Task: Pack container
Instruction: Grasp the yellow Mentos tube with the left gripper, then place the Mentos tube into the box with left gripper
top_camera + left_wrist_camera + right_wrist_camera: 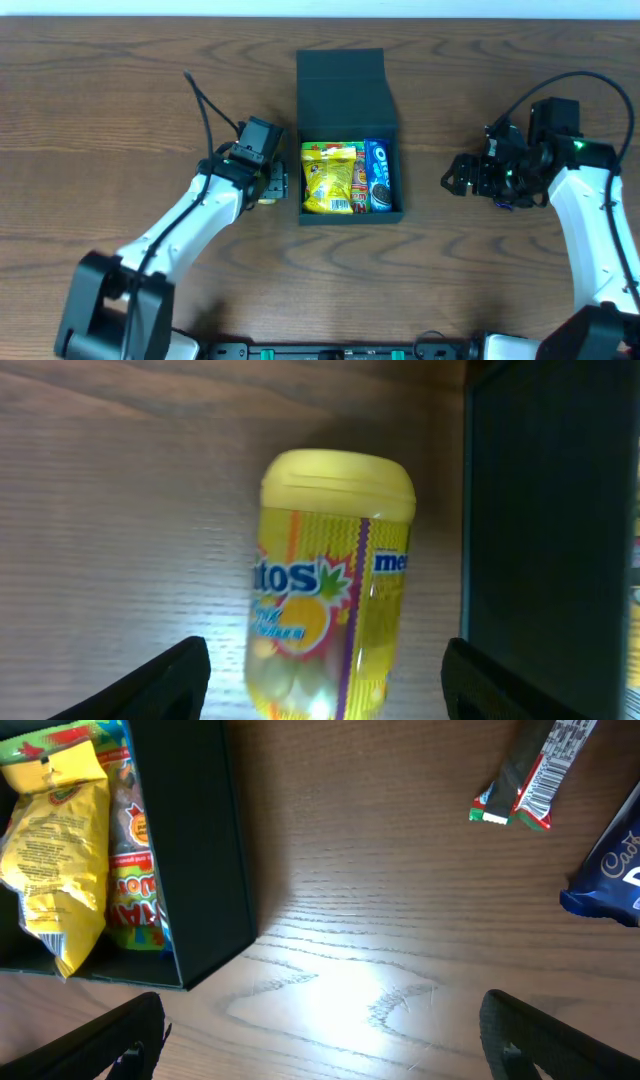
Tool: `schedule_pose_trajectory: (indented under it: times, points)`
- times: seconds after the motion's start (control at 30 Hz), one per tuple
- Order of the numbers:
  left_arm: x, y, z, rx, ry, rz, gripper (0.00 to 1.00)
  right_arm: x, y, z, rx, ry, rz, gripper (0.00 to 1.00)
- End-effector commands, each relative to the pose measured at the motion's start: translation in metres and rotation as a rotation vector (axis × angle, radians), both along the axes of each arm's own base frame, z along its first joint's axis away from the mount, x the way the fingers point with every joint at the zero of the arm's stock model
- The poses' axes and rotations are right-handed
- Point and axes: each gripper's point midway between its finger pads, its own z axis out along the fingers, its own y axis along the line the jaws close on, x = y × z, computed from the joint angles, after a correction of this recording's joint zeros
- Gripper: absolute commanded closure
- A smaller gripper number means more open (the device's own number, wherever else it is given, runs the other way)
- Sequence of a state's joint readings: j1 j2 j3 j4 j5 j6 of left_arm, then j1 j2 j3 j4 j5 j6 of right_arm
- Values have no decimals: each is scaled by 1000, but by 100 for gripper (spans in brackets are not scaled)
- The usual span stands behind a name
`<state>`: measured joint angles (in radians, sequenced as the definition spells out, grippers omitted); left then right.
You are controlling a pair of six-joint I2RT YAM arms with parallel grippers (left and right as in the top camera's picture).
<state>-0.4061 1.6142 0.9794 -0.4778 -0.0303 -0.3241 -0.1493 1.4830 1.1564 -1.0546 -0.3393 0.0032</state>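
My left gripper should next move down around the yellow Mentos bottle's label (325, 615) and close, since the bare wood beside the container's side leaves room for one finger.
The dark green container (349, 217) stands open at the table's middle, its flap lid (345, 85) laid back. Inside lie a yellow packet (328, 178), a blue Oreo packet (379, 175) and a red-orange packet (135, 860). A yellow Mentos bottle (330, 560) lies on the table just left of the container's wall (540, 510). My left gripper (325, 680) is open with a finger on each side of the bottle, not touching it. My right gripper (320, 1030) is open and empty over bare wood, right of the container (200, 850).
In the right wrist view, a slim bar in a red, green and white wrapper (525, 780) and a blue packet (610, 870) lie on the wood beyond the right gripper. Both arms' cables arch over the table.
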Motion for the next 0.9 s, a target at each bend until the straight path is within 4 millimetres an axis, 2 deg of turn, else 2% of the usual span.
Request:
schedule_pose_trajectory:
  times: [0.0, 0.13, 0.2, 0.3, 0.43, 0.5, 0.53, 0.6, 0.7, 0.8, 0.87]
  points:
    - [-6, 1, -25, 18, 71, -31, 28, 0, 1, -1, -2, 3, 6, 1]
    - [-9, 2, -41, 33, 109, -31, 30, 0, 1, -1, -2, 1, 6, 1]
    - [-9, 2, -45, 35, 117, -27, 37, 0, 1, -1, -3, 0, 6, 1]
    - [-9, 2, -44, 34, 115, -27, 43, 0, 1, -1, -2, 1, 6, 1]
    - [-8, 2, -37, 34, 130, -7, 56, 0, 1, -1, -3, 0, 6, 1]
    - [-5, 1, -24, 42, 144, -4, 69, 0, 1, -1, -2, -1, 4, 1]
    - [-2, 0, -12, 44, 148, -2, 76, 1, -1, -1, -2, -1, 0, 1]
    - [6, -2, 15, 44, 139, 8, 83, 0, -3, -1, -2, 0, -8, 1]
    - [17, -10, 57, 26, 92, 44, 86, -1, -3, -1, -1, 6, -9, 1]
    - [20, -40, 110, -51, -2, 48, 84, -1, -3, -1, -2, 6, -10, 1]
    - [15, -65, 127, -100, -41, 34, 79, -1, -5, -1, -2, 5, -15, 1]
